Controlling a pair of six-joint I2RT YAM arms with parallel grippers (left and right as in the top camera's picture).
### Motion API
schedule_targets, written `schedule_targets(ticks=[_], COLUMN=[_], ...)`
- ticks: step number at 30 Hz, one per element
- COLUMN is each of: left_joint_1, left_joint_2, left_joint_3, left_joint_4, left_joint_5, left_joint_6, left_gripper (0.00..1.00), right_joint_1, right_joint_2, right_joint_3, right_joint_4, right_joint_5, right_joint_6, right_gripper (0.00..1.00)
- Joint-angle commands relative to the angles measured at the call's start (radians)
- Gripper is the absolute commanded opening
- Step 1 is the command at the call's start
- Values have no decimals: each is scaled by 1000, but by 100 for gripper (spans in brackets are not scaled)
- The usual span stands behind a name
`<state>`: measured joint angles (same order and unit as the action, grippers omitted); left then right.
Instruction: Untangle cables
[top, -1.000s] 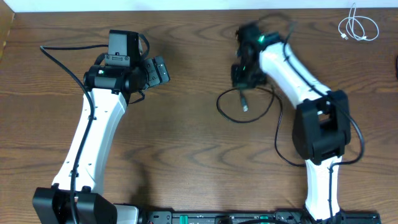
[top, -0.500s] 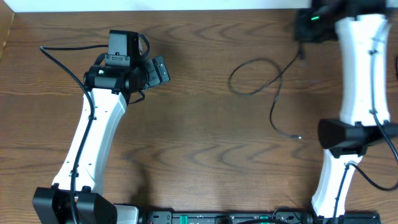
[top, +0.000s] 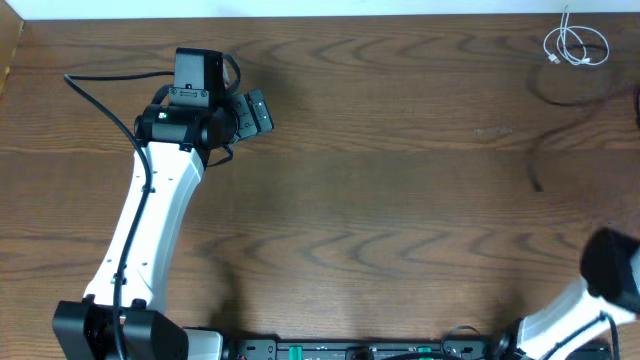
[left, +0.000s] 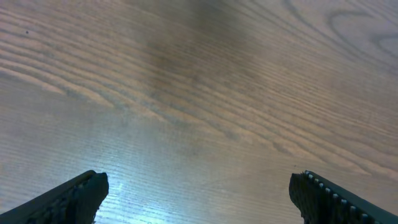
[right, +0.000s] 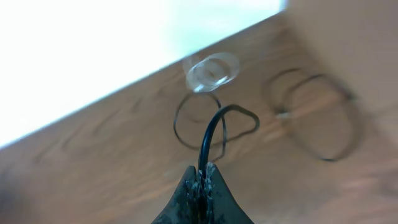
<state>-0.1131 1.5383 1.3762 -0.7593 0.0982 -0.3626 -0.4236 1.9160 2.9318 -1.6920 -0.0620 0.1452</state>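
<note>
The white cable lies apart at the far corner of the table, so my right gripper should next carry the black cable to the right, lower it to the bare wood of the table and let go of it there.
The white cable (top: 575, 45) lies coiled at the table's far right corner; it shows as a blurred pale coil in the right wrist view (right: 211, 71). The black cable (top: 568, 96) is a faint, blurred streak just below it in the overhead view. In the right wrist view my right gripper (right: 204, 178) is shut on the black cable (right: 214, 124), which rises from the jaws and loops on the wood beyond. The right gripper is outside the overhead view. My left gripper (top: 256, 112) is open and empty over bare wood at the left, its fingers wide apart (left: 199, 198).
Only the right arm's elbow (top: 612, 272) shows at the lower right edge of the overhead view. The wooden table (top: 380, 200) ends at a white strip along the far edge. The left arm's own black wire (top: 100, 100) loops near it.
The right arm swung from the table's middle to the far right and out of the overhead view, dragging the black cable toward the white one. The left arm has not moved.
</note>
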Motion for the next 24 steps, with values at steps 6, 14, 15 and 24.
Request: schedule_targets(ticks=[6,14,15,24], left_joint_1=[1,1,1,1], left_joint_2=[5,5,5,5], left_joint_3=[2,2,2,2], left_joint_4=[2,2,2,2], left_joint_5=[-6,-6,-6,-6], left_joint_6=[2,2,2,2], left_gripper=[98,99,99,99], right_joint_1=[-274,-487,-500,-546], right_joint_2=[-128,-21,-1,219], right_joint_3=[21,1,1,1], right_joint_4=[-2,33,39,123], right_joint_5=[6,-98,-113,-193], right_joint_6=[12,26,26,26], right_gripper=[1,1,1,1])
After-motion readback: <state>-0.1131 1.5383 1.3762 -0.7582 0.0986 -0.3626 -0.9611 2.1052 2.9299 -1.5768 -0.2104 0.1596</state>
